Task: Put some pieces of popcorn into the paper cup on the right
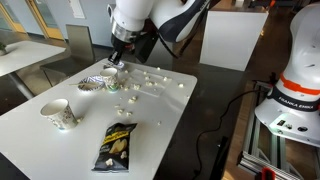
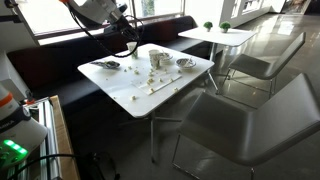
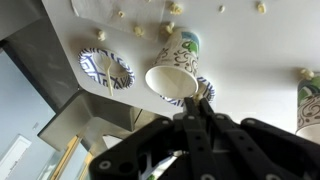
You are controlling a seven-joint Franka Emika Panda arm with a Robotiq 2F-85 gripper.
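My gripper goes down toward the paper cup's opening (image 1: 110,72) (image 3: 171,82) next and lets go of the popcorn over it, since that opening still lies below the piece at my fingertips.
The paper cup (image 3: 168,78), whitish with a dark-patterned wall, stands just ahead of my fingertips in the wrist view. It also shows in an exterior view (image 1: 113,83), right under the gripper. Pieces of popcorn (image 1: 143,80) lie scattered on the white table (image 1: 180,120) beside it, and several show in the wrist view (image 3: 170,30). My gripper (image 3: 193,103) is shut, with a small cream piece pinched at its tips, close over the cup's rim (image 2: 129,46). The gripper also shows in both exterior views (image 1: 118,64).
A striped fluted bowl (image 3: 105,68) (image 1: 92,83) sits next to the cup. A taller cup with greenish print (image 1: 58,113) (image 3: 308,100) stands apart. A black-and-yellow snack bag (image 1: 115,145) lies near the table's front. Chairs and another table (image 2: 215,38) surround the table.
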